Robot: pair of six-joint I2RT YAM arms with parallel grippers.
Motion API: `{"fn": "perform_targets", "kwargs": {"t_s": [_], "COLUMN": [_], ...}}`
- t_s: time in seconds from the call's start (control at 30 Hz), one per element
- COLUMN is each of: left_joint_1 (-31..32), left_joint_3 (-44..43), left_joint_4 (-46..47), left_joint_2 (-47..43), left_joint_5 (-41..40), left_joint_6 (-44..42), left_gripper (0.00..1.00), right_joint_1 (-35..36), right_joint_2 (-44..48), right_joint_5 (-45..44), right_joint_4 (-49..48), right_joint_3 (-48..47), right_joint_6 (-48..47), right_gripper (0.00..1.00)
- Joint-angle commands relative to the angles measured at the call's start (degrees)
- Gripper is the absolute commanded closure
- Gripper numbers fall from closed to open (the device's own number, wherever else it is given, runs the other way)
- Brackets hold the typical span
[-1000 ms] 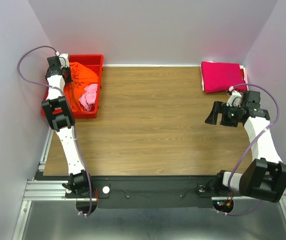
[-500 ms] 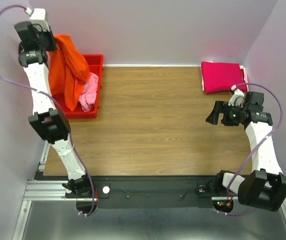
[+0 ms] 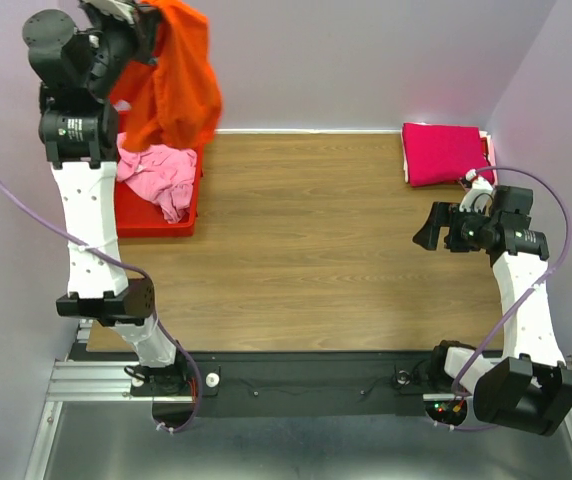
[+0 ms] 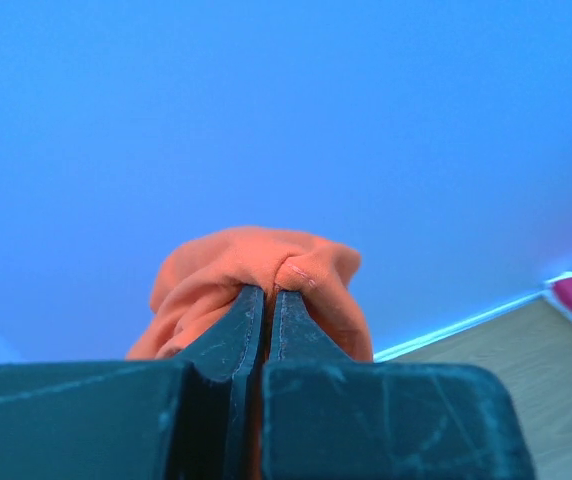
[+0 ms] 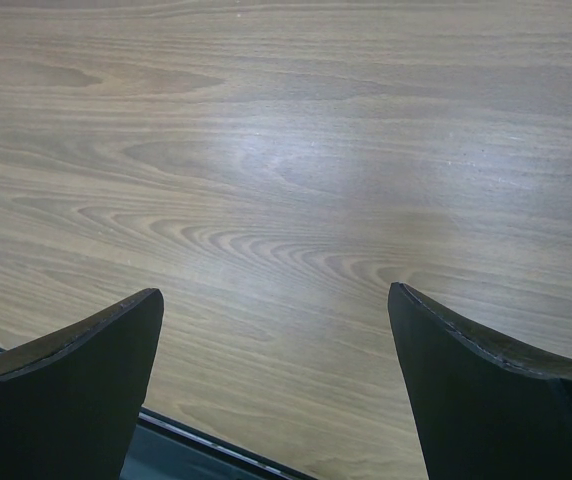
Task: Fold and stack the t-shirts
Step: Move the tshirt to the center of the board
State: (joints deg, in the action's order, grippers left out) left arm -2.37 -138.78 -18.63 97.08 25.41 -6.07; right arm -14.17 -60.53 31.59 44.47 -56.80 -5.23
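Observation:
The wood toward the table's middle (image 3: 301, 240) is clear, so my left gripper needs to swing that way next from above the red bin and let go of the bright orange t-shirt while still high up, tossing it there.
My left gripper (image 3: 146, 18) is raised high at the back left and is shut on the bright orange t-shirt (image 3: 178, 85), which hangs from it above the red bin. In the left wrist view the orange cloth (image 4: 261, 265) bunches over the closed gripper (image 4: 267, 292). The light pink t-shirt (image 3: 158, 175) lies crumpled in the bin. The magenta t-shirt (image 3: 444, 152) lies folded at the table's back right corner. My right gripper (image 3: 426, 228) is open and empty, just in front of the magenta shirt; its wrist view shows the gripper (image 5: 276, 300) over bare wood.
The red plastic bin (image 3: 156, 220) stands at the back left edge of the wooden table (image 3: 306, 250). Purple walls close in the left, back and right sides. A black rail runs along the near edge.
My left arm has risen steeply, lifting the orange t-shirt out of the bin and swinging it a little right. The pink shirt now lies uncovered. The right arm has barely moved.

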Motion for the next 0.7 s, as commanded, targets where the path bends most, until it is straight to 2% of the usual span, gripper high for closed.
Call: {"fn": "perform_targets", "kwargs": {"t_s": [0.0,0.13,0.2,0.23,0.3,0.33,0.37,0.4,0.43,0.57,0.6,0.67], "left_joint_1": [8.5,14.3,15.5,15.9,16.1,16.0,15.8,15.1,14.5,7.2,4.4,2.8], "left_joint_3": [-0.3,2.9,6.2,11.2,16.3,22.1,25.3,28.6,34.9,48.4,50.3,54.4], "left_joint_4": [4.0,4.0,5.1,5.7,5.2,4.2,1.4,0.4,-1.3,-2.5,-2.5,-3.9], "left_joint_2": [-3.6,-5.1,-6.6,-7.5,-9.6,-10.6,-11.5,-13.3,-14.0,-15.9,-16.3,-16.7], "left_joint_5": [-0.5,2.0,6.6,8.8,18.0,20.2,21.8,22.7,22.3,21.7,21.6,20.9], "left_joint_6": [2.6,8.0,11.8,12.6,11.2,7.3,4.4,2.8,0.8,-2.8,-4.2,-8.7], "left_gripper": [1.00,1.00,1.00,1.00,0.97,0.89,0.60,0.50,0.33,0.13,0.12,0.12], "right_joint_1": [0.1,0.1,0.1,0.1,0.1,0.1,0.1,0.1,0.1,0.1,0.1,0.1], "right_joint_2": [1.3,1.9,2.3,2.6,2.9,3.1,3.3,3.4,3.4,2.5,1.8,0.8], "right_joint_5": [0.5,0.3,0.1,0.1,0.2,0.2,0.5,0.7,1.3,2.9,3.2,5.1], "right_joint_4": [-2.1,-2.2,-2.3,-2.3,-2.2,-2.2,-2.1,-2.0,-1.9,-0.9,-0.6,0.0], "right_joint_3": [0.1,0.2,0.2,0.2,-0.1,-0.1,-0.1,-0.2,-0.2,-0.7,-0.8,-1.0], "right_joint_6": [-0.5,-0.3,-0.1,0.0,0.1,0.1,0.0,-0.3,-0.7,-1.7,-2.0,-2.9], "right_gripper": [0.00,0.00,0.00,0.00,0.00,0.00,0.00,0.00,0.00,0.00,0.00,0.00]}}
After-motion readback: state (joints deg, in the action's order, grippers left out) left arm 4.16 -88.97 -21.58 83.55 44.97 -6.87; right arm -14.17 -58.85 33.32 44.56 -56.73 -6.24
